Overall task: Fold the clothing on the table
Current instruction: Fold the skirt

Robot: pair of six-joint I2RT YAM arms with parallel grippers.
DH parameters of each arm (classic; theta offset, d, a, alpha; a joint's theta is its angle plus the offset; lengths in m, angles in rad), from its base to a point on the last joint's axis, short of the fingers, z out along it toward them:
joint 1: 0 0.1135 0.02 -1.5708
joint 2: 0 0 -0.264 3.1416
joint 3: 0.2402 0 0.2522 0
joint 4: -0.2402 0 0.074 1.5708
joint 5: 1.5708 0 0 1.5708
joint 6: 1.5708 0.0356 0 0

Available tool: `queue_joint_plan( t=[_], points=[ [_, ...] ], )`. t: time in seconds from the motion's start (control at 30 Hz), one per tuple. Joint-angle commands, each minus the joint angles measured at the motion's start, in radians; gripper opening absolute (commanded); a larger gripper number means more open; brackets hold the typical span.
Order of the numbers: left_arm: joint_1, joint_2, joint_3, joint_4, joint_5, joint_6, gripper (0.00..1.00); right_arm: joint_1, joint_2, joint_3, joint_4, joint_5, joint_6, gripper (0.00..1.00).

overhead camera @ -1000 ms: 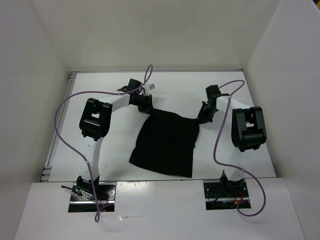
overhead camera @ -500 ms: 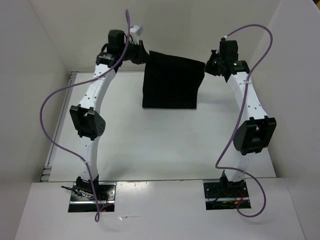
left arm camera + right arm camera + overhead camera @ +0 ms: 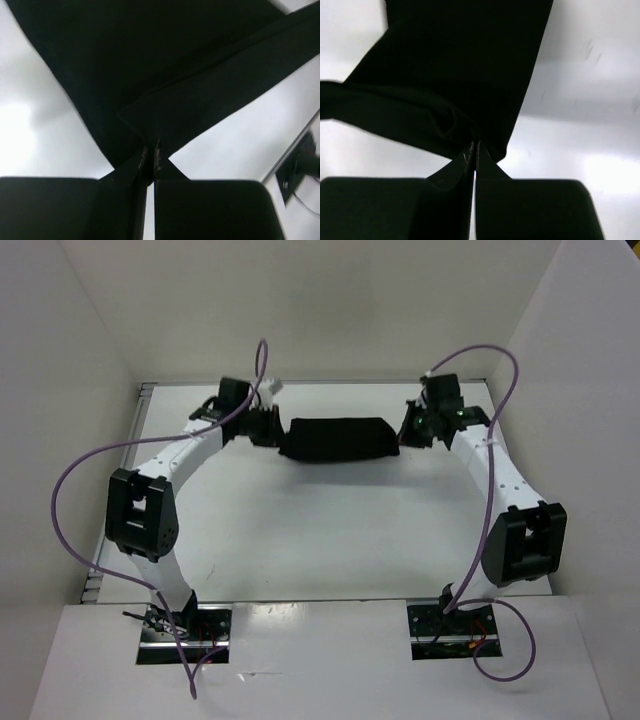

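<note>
The black clothing hangs raised between both grippers, so my left gripper needs to go down next toward the white tabletop beneath the black clothing (image 3: 337, 441) and release the held end there.
The black clothing (image 3: 337, 441) hangs as a short wide band between both grippers over the far part of the white table (image 3: 330, 530). My left gripper (image 3: 278, 430) is shut on its left end, and my right gripper (image 3: 402, 432) is shut on its right end. In the left wrist view the closed tips (image 3: 151, 156) pinch a corner of the clothing (image 3: 150, 65), which spreads away in two folds. The right wrist view shows the same: closed tips (image 3: 473, 149) pinching the clothing (image 3: 455, 75) above the table.
White upright walls (image 3: 90, 340) enclose the table on the left, back and right. Purple cables (image 3: 75, 480) loop from both arms. The arm bases (image 3: 185, 625) sit at the near edge.
Both arms had lifted the cloth up and far back, hanging flat; now they have come down and nearer, and the cloth has dropped into a short bunched band near the table.
</note>
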Motion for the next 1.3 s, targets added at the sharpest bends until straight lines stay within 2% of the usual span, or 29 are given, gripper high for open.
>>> queue_joint_plan(
  t=[0.0, 0.13, 0.3, 0.47, 0.63, 0.9, 1.27],
  points=[
    [-0.007, -0.091, -0.227, 0.059, -0.011, -0.037, 0.0, 0.049, -0.077, -0.142, -0.085, -0.063, 0.002, 0.0],
    [-0.017, -0.173, -0.346, 0.059, -0.011, -0.068, 0.0, 0.068, -0.166, -0.25, -0.212, -0.124, 0.032, 0.0],
    [-0.026, -0.25, -0.357, -0.007, -0.031, -0.068, 0.0, 0.077, -0.21, -0.26, -0.335, -0.103, 0.054, 0.0],
    [-0.035, -0.218, -0.32, -0.002, -0.043, -0.068, 0.0, 0.077, -0.186, -0.271, -0.354, -0.02, 0.072, 0.0],
    [-0.035, -0.09, -0.219, 0.073, -0.043, -0.077, 0.0, 0.077, -0.108, -0.209, -0.298, 0.042, 0.082, 0.0],
    [-0.046, 0.088, -0.026, 0.093, -0.154, -0.057, 0.01, 0.077, -0.005, -0.145, -0.191, 0.124, 0.091, 0.0],
    [-0.046, 0.195, 0.013, 0.093, -0.206, -0.057, 0.01, 0.077, 0.067, -0.145, -0.064, 0.233, 0.129, 0.0]
  ],
)
